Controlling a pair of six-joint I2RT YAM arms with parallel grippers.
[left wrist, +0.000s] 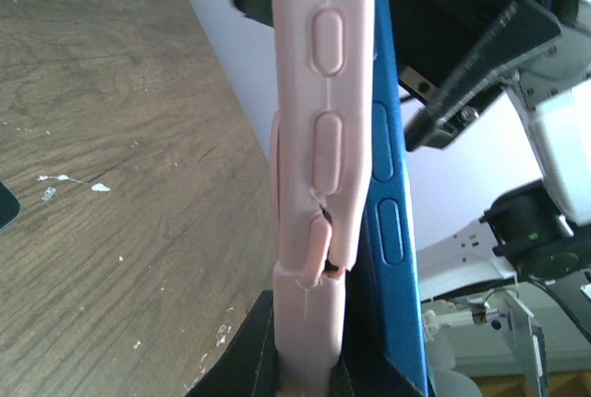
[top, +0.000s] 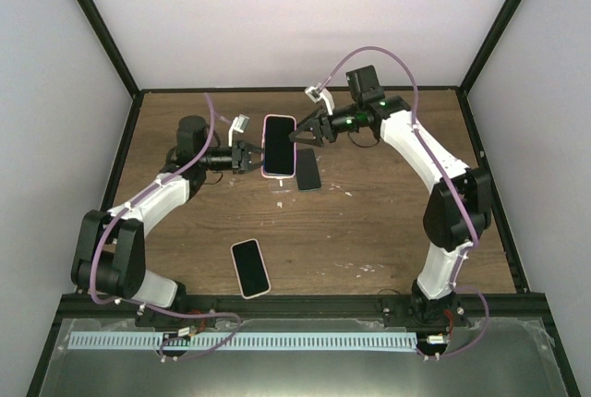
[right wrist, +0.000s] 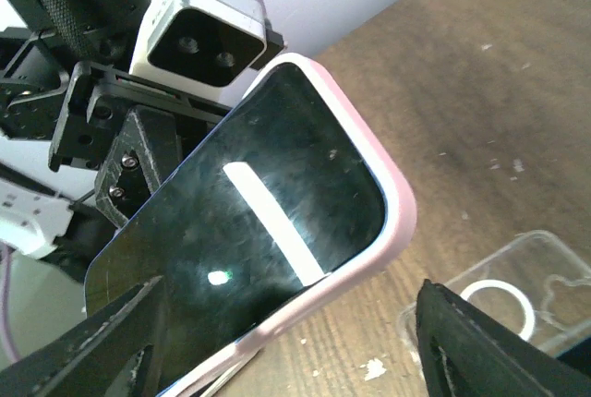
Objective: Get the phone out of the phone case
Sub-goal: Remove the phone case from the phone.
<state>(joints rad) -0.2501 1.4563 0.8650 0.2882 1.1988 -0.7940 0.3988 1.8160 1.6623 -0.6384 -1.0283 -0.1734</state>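
I will lower my left gripper and release the pink phone case flat on the bare wood tabletop beside the clear case next.
A phone in a pink phone case [top: 279, 146] is held up above the table's far middle. My left gripper [top: 247, 155] is shut on the case's left edge. In the left wrist view the pink phone case [left wrist: 314, 138] runs up from my left gripper [left wrist: 309, 365], and the side of the blue phone [left wrist: 392, 194] shows next to it on the right. My right gripper [top: 302, 132] is open at the phone's right edge. In the right wrist view the dark phone screen [right wrist: 259, 231] and its pink rim [right wrist: 369, 249] lie between the spread fingers [right wrist: 489, 351] of my right gripper [right wrist: 295, 351], which touch nothing.
A second phone [top: 249, 267] in a light case lies face up near the front of the table. A dark flat slab [top: 307, 169] lies just right of the held phone. A clear case with a white ring [right wrist: 503, 300] shows on the wood. Black frame posts border the table.
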